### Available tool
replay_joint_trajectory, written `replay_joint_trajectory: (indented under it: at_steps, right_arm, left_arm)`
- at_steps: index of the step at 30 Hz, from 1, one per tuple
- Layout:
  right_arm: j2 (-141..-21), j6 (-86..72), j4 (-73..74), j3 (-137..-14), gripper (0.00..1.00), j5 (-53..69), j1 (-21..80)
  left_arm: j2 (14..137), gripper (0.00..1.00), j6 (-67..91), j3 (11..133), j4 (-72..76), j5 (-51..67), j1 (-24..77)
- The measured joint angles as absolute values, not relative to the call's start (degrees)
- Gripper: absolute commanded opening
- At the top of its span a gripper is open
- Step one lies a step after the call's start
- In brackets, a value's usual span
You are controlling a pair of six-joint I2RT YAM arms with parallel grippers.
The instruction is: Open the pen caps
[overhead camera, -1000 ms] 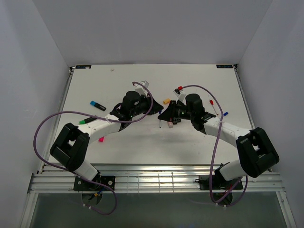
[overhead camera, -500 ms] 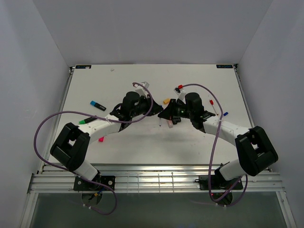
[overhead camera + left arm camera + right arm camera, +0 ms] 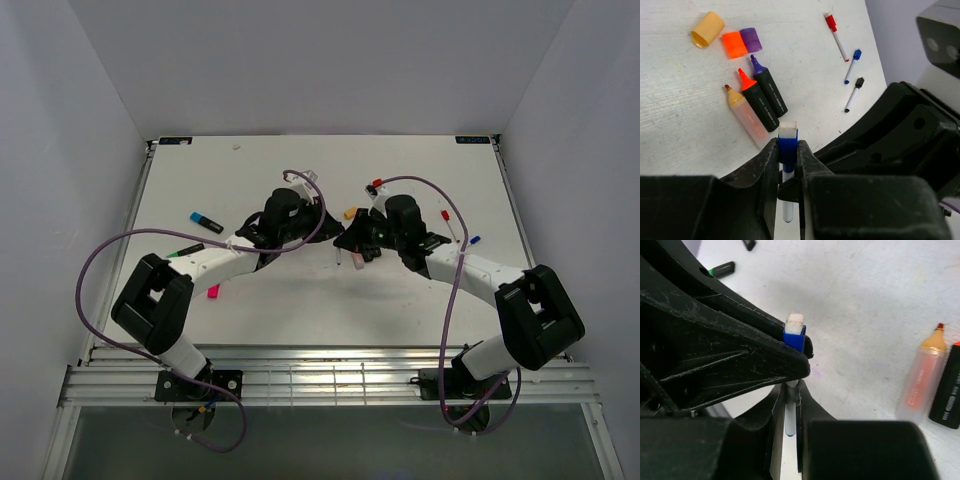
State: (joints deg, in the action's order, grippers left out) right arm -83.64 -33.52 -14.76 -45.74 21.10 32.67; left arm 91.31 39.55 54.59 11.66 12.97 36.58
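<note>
The left gripper should next pull the blue cap [image 3: 788, 145] outward and down and release it on the tabletop beside the yellow-orange cap, because the tabletop is clear there.
A thin white pen with a blue cap [image 3: 788, 145] is held between both grippers above the middle of the table. My left gripper [image 3: 788, 152] is shut on the blue cap, which also shows in the right wrist view [image 3: 794, 337]. My right gripper [image 3: 790, 397] is shut on the pen's white barrel [image 3: 790, 412]. The barrel runs straight out of the cap. In the top view the two grippers meet tip to tip, left [image 3: 328, 232] and right [image 3: 350, 240]. Loose orange [image 3: 734, 44], purple [image 3: 751, 39] and yellow-orange [image 3: 707, 29] caps lie on the table.
Three uncapped markers [image 3: 757, 100] lie side by side under the grippers. Thin red [image 3: 836, 35], blue [image 3: 852, 65] and black [image 3: 854, 92] pens lie to the right. A teal marker [image 3: 207, 222], a green marker [image 3: 183, 250] and a magenta cap [image 3: 213, 292] lie at the left.
Both wrists have shifted slightly up the table, the left one also a little to the right. The grippers stay together on the pen.
</note>
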Motion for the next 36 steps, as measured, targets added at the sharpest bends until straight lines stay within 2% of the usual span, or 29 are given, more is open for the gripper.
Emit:
replay_joint_trajectory:
  at_steps: [4,10,15,18,21,24,30,33,36]
  right_arm:
    - [-83.5,-30.6,-9.7,-48.4,0.08,9.6,36.5]
    - [-84.4,-26.3,-0.2,-54.3,0.08,-16.7,47.1]
    - [-84.9,-24.3,1.3,-55.5,0.08,-22.9,49.3]
    - [-84.4,-22.4,1.2,-55.1,0.08,-19.8,48.6]
    - [-82.4,-21.2,-2.3,-51.8,0.08,-11.0,45.9]
    - [-79.9,-20.9,-8.2,-46.7,0.08,2.3,42.3]
    - [-77.7,-23.6,-13.7,-37.8,0.08,25.2,36.3]
    - [-77.8,-24.8,-15.4,-37.7,0.08,29.8,34.6]
    - [-77.8,-24.9,-15.6,-37.8,0.08,28.7,33.9]
  left_arm:
    - [93.5,0.00,41.0,59.3,5.1,9.5,36.9]
    - [94.5,0.00,44.6,64.2,-3.7,4.1,37.6]
    - [94.5,0.00,45.4,65.1,-4.7,4.1,37.7]
    - [94.2,0.00,44.5,62.7,-0.6,6.2,37.2]
    - [93.2,0.00,44.5,59.3,3.4,11.7,35.2]
    - [90.5,0.00,44.8,54.7,7.9,17.8,32.4]
    - [85.7,0.00,44.3,51.8,15.7,19.6,23.2]
    - [85.2,0.00,44.4,51.5,18.4,21.1,22.9]
    - [85.9,0.00,44.4,51.5,19.0,23.0,23.2]
